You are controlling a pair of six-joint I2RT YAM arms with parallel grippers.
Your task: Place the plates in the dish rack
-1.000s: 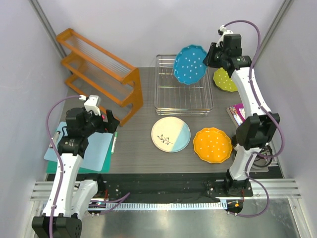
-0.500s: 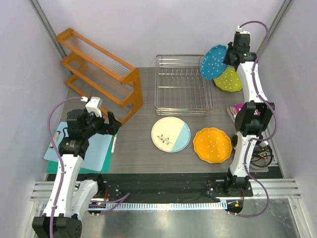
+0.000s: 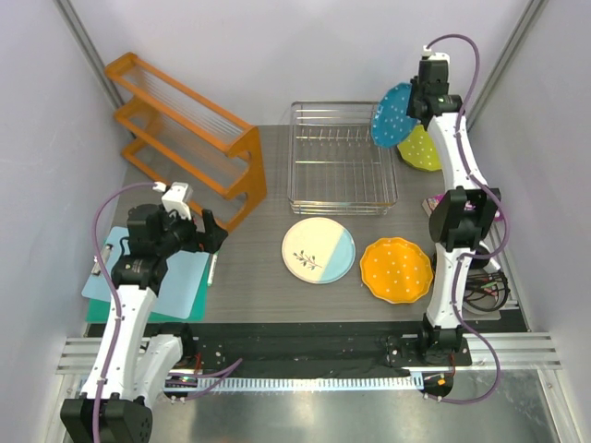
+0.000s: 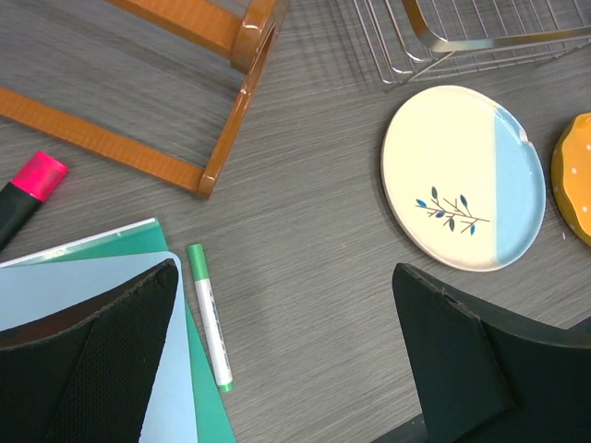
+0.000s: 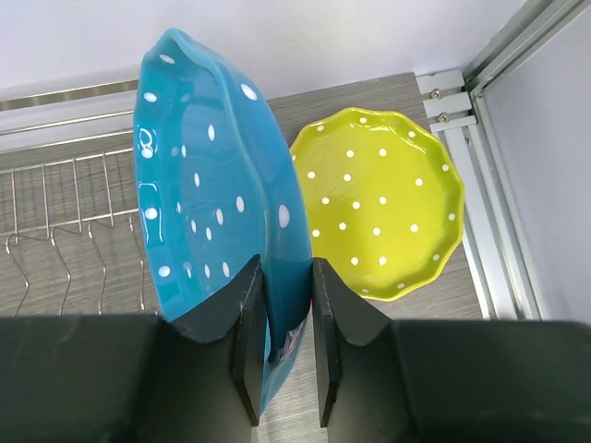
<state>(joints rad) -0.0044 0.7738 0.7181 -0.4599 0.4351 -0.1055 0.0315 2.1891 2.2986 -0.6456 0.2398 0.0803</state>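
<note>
I need to move my right gripper left in the top view, then down, and let go of the blue plate, because the slots of the rack (image 3: 340,157) nearest the lime-green plate are empty.
My right gripper (image 5: 283,277) is shut on the rim of the blue dotted plate (image 5: 212,194) and holds it on edge in the air at the back right, beside the right end of the silver wire dish rack (image 3: 340,157). The plate also shows in the top view (image 3: 391,115). The lime-green dotted plate (image 3: 421,149) lies flat behind it, also in the right wrist view (image 5: 383,198). The cream and light-blue plate (image 3: 318,250) and the orange dotted plate (image 3: 396,269) lie flat in front of the rack. My left gripper (image 4: 282,346) is open and empty above the table at the left.
An orange slatted shelf (image 3: 185,125) stands at the back left. A green marker (image 4: 210,314), a pink marker (image 4: 32,189) and blue and green sheets (image 3: 148,281) lie at the left. A small book (image 3: 438,210) lies by the right arm.
My right gripper has carried the blue plate from over the rack's back right corner out to the right, and turned it on edge. The left arm has barely moved.
</note>
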